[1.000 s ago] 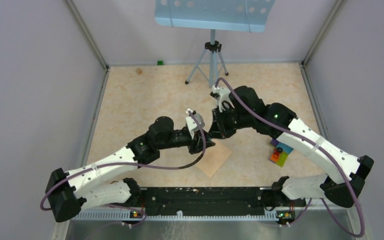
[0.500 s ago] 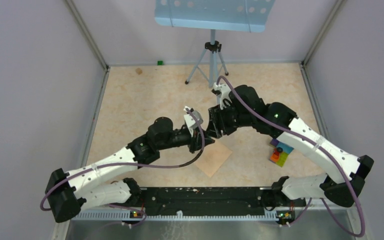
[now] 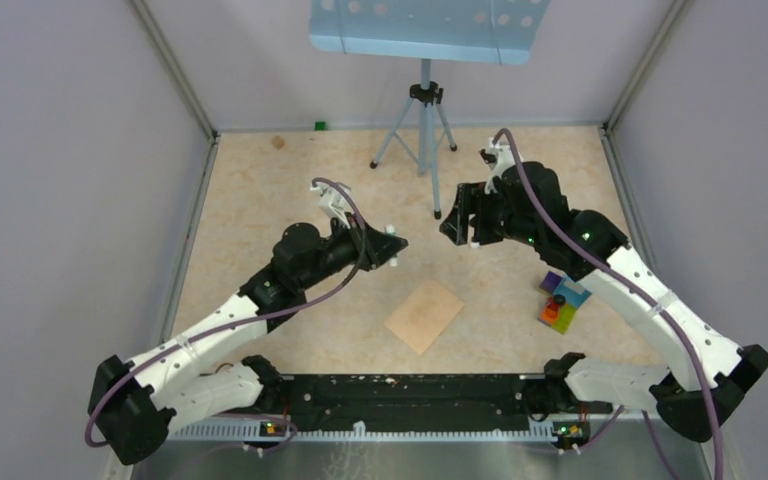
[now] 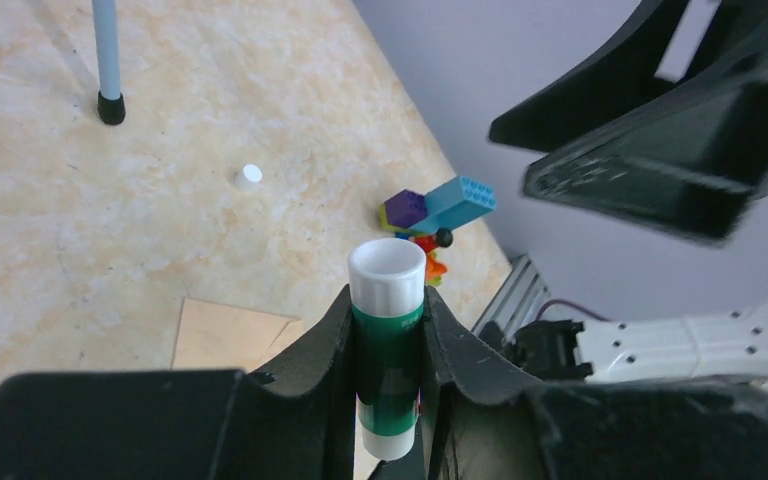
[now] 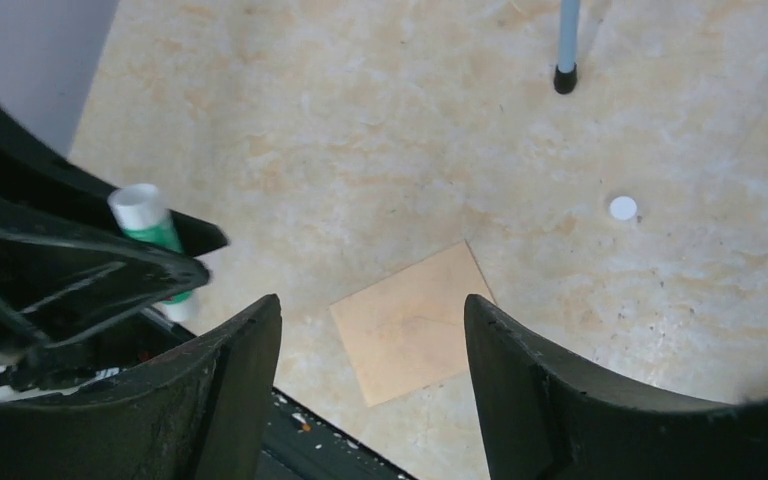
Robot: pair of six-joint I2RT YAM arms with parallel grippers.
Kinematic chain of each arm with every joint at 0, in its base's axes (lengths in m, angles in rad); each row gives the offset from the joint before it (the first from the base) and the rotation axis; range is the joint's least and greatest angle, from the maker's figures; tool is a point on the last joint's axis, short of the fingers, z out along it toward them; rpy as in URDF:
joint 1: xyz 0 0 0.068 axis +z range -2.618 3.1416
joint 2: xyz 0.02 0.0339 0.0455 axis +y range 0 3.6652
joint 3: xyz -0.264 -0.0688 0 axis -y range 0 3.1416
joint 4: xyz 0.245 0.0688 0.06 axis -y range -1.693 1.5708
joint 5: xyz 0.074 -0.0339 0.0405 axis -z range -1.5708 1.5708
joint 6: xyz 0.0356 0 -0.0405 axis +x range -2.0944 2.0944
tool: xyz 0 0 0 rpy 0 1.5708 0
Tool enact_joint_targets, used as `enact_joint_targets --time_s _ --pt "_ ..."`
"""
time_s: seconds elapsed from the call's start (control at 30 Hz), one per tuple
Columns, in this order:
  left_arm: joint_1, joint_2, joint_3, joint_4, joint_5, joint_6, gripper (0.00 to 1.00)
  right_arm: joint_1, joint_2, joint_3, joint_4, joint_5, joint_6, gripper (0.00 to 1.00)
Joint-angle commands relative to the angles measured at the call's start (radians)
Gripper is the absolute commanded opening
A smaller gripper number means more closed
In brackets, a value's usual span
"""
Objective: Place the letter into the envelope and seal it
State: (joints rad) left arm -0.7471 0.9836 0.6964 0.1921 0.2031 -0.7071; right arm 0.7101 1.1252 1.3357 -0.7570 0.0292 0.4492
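Observation:
The small white cap [image 3: 475, 244] [image 5: 622, 208] lies below my right gripper and to the right in its wrist view, so I need to lower the gripper that way onto the cap.
The tan envelope [image 3: 424, 316] lies flat on the table near the front, also seen in the left wrist view [image 4: 230, 335] and the right wrist view [image 5: 415, 330]. The letter does not show in any view. My left gripper [image 3: 397, 240] [image 4: 387, 300] hangs above and to the left of the envelope, shut on a green glue stick [image 4: 387, 345] [image 5: 150, 225] with white ends. My right gripper [image 3: 455, 225] [image 5: 370, 305] hovers high above the envelope's far right, open, with nothing between its fingers.
A small white round cap [image 4: 248, 177] [image 5: 622, 208] lies on the table beyond the envelope. Coloured toy bricks [image 3: 560, 305] [image 4: 430, 215] sit at the right. A tripod [image 3: 422, 120] holding a blue tray stands at the back, one foot [image 5: 564, 80] near the cap.
Both arms have drawn apart and away from above the envelope. The right gripper has opened and swung back right; the left has moved back left with the glue stick.

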Motion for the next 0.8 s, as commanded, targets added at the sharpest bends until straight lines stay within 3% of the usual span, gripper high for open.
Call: enact_joint_targets --time_s 0.0,0.23,0.47,0.77 --pt "0.024 -0.035 -0.001 0.050 -0.082 -0.212 0.00 -0.051 0.018 -0.094 0.075 0.048 0.005 0.65" --pt "0.046 -0.042 0.009 -0.041 -0.194 -0.289 0.00 -0.116 0.138 -0.183 0.098 0.189 -0.029 0.59" --pt "0.062 -0.031 0.005 -0.040 -0.194 -0.290 0.00 -0.209 0.284 -0.282 0.255 0.152 -0.078 0.52" --pt "0.085 -0.024 0.012 -0.031 -0.194 -0.276 0.00 -0.239 0.522 -0.219 0.347 0.191 -0.132 0.50"
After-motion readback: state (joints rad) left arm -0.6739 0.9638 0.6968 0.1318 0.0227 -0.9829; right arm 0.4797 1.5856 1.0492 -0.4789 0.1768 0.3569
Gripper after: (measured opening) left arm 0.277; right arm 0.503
